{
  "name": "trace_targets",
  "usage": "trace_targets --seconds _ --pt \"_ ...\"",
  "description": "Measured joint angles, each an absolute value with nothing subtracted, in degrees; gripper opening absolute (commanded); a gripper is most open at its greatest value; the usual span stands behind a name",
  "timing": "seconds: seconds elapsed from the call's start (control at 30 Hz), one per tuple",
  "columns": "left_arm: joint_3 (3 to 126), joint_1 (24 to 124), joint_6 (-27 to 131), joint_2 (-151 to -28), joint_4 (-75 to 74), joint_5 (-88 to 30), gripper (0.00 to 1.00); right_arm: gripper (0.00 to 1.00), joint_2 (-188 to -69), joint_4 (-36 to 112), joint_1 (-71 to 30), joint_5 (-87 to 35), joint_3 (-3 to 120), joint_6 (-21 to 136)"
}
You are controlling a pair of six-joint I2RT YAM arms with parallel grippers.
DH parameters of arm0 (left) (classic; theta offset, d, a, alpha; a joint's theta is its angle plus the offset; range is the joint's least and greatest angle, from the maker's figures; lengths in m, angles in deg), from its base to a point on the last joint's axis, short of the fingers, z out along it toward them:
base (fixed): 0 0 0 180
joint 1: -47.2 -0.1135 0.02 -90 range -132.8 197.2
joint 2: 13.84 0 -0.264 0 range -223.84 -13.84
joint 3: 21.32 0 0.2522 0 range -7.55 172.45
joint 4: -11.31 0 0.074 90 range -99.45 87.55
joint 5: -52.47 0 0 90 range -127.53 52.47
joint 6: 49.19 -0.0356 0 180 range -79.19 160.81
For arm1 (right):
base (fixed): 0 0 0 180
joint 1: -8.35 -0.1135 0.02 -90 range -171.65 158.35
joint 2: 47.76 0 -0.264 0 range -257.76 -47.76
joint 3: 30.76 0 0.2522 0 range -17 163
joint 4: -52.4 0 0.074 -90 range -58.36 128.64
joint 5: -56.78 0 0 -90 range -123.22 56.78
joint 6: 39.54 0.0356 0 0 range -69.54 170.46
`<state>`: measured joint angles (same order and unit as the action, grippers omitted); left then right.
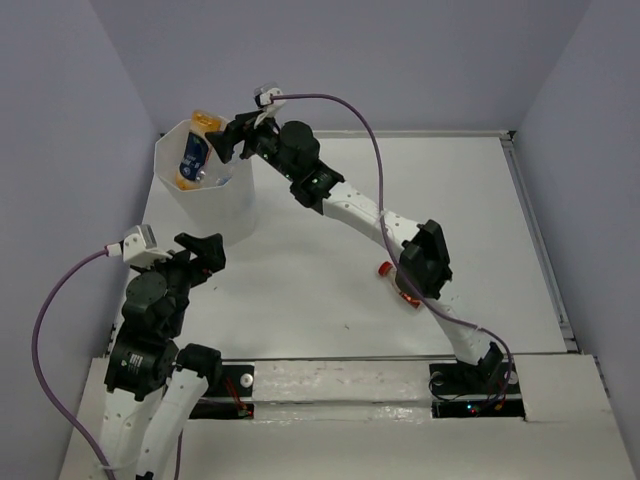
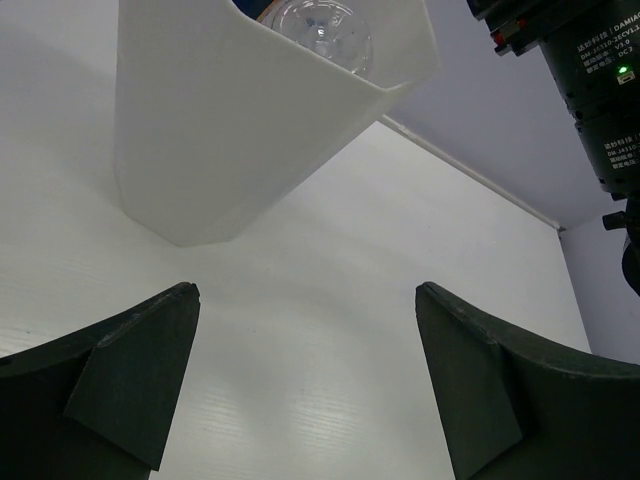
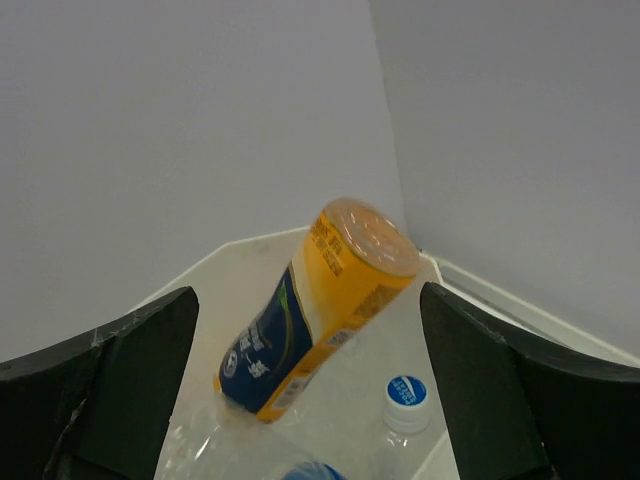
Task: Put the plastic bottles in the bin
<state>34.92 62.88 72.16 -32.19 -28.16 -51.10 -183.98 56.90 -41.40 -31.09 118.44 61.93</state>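
The right gripper swings back and down over the cap end of the red-capped bottle next.
The translucent white bin stands at the far left of the table. An orange bottle with a blue label leans inside it, base up. My right gripper is open just over the bin's right rim, with nothing between its fingers. The right wrist view shows the orange bottle, a clear bottle with a white and blue cap and the bin's rim under the open gripper. A red-capped bottle lies on the table, partly hidden by my right arm. My left gripper is open and empty, just in front of the bin.
The left wrist view shows a clear bottle's base above the bin's rim and my right arm at the top right. Grey walls close the table on the left, back and right. A raised rail runs along the right edge.
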Motion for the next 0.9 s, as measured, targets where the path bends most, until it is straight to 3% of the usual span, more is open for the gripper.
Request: trace_targets --seconds 0.2,0.37,0.5,0.6,0.7,0.9 --pt "34.4 62.88 72.14 -31.25 -27.57 -50.97 0.99 0.93 -177.03 52.31 -41.6 -31.79 109.58 60.53" --pt "33.96 63.1 71.7 -30.05 -27.22 -49.96 0.99 0.91 -156.51 50.67 -41.6 -34.98 83.27 58.17" --pt "33.33 64.48 71.22 -28.83 -25.89 -49.28 0.99 0.95 -136.9 47.39 -41.38 -39.14 62.2 57.95" --pt "32.85 66.29 70.41 -27.56 -24.86 -47.47 0.99 0.97 -123.9 37.12 -39.92 -42.46 50.05 61.12" --pt "32.52 67.98 69.04 -26.79 -23.24 -44.08 0.99 1.0 -118.09 26.52 -37.3 -44.12 42.44 64.83" --pt "32.67 72.3 66.07 -26.77 -19.16 -36.04 0.99 1.0 -116.38 5.91 -31.18 -44.14 37.87 68.73"
